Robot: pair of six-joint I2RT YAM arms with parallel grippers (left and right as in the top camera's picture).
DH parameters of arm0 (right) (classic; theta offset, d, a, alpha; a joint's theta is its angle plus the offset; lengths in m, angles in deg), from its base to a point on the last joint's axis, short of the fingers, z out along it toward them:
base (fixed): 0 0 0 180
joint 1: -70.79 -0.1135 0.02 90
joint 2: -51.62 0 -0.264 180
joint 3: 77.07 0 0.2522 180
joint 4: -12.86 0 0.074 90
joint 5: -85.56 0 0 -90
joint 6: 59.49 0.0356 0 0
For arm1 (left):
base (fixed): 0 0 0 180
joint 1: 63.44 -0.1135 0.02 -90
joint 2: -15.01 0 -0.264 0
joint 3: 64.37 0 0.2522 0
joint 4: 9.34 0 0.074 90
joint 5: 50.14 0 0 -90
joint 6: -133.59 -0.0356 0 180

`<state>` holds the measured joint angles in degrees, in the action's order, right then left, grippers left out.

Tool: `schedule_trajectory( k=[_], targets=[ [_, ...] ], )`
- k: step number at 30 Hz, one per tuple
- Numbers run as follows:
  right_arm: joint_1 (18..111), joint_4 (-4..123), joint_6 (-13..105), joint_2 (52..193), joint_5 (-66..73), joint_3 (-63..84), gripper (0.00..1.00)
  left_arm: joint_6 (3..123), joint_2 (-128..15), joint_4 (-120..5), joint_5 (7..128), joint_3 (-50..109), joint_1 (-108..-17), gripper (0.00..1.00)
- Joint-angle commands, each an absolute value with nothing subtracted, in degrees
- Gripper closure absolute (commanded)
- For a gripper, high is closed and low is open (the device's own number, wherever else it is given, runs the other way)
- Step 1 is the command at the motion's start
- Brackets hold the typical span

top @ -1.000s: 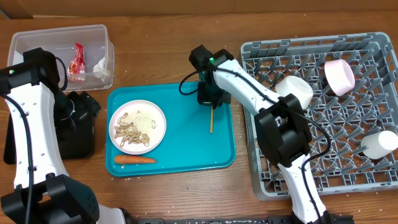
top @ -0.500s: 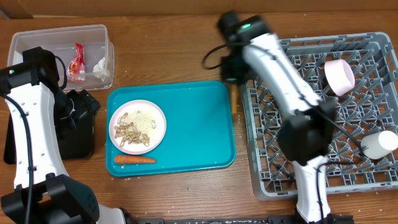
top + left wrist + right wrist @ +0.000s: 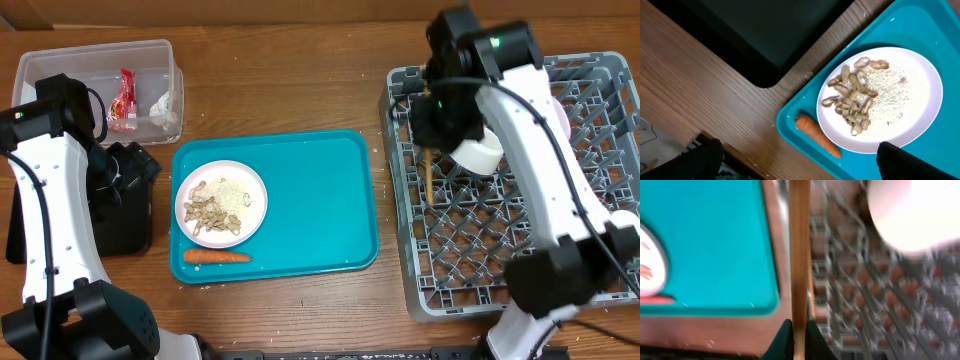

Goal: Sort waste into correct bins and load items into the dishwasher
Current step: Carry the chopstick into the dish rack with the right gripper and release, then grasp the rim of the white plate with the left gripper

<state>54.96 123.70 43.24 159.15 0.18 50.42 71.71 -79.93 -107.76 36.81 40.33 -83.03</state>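
My right gripper needs to lower the chopstick next onto the rack's tray-side strip [image 3: 420, 195] below, next to the white bowl [image 3: 478, 153], and let go of it, because another stick is already lying there.
My right gripper [image 3: 436, 128] is shut on a thin wooden chopstick [image 3: 428, 176] and holds it over the left part of the grey dishwasher rack [image 3: 500, 260]. In the right wrist view the chopstick [image 3: 800, 255] runs straight up from the shut gripper [image 3: 799, 328]. A white bowl [image 3: 478, 153] lies in the rack beside it. A white plate [image 3: 221, 203] with food scraps and rice and an orange carrot [image 3: 216, 256] are on the teal tray [image 3: 320, 200]. My left gripper [image 3: 802, 162] hangs open to the left of the plate.
A clear tub [image 3: 60, 70] at the back left holds a red wrapper [image 3: 125, 100] and white tissue [image 3: 163, 112]. A black tray [image 3: 128, 222] lies left of the teal tray, under my left arm. Another white dish [image 3: 622, 225] lies at the rack's right edge.
My right gripper has carried the chopstick off the teal tray and to the right, over the rack. The left arm has not moved.
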Motion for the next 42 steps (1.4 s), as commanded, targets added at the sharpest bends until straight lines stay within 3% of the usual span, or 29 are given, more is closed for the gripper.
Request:
schedule_trajectory(
  k=[1,17,20,22,23,31,35,42],
  targets=[
    [55.64,122.65,42.48,152.50,-5.39,40.28,0.96,70.62,-79.80,-107.89,36.72,39.98,-82.90,0.00],
    [55.27,96.03,39.35,151.45,-1.78,13.55,0.95,70.60,-79.80,-107.06,36.72,39.98,-82.90,0.00],
    [55.27,94.54,38.98,151.50,-1.78,13.57,0.84,70.60,-79.80,-106.97,36.72,39.98,-82.90,0.00],
    [55.27,93.82,39.00,151.50,-1.76,13.57,0.57,70.60,-79.80,-106.84,36.72,39.98,-82.90,0.00],
    [55.27,93.64,39.00,151.50,-1.78,13.57,0.48,70.60,-79.80,-106.80,36.72,39.98,-82.90,0.00],
    [58.11,97.77,42.57,148.02,-4.25,26.33,0.42,70.47,-79.80,-106.30,36.81,39.98,-82.64,0.00],
    [63.99,97.84,44.44,145.09,-5.28,35.93,0.28,68.87,-79.80,-106.49,38.47,39.98,-80.58,0.00],
    [74.46,102.15,43.99,145.01,-3.93,39.06,0.24,68.91,-79.82,-106.32,39.70,39.98,-69.70,0.00]
  ],
)
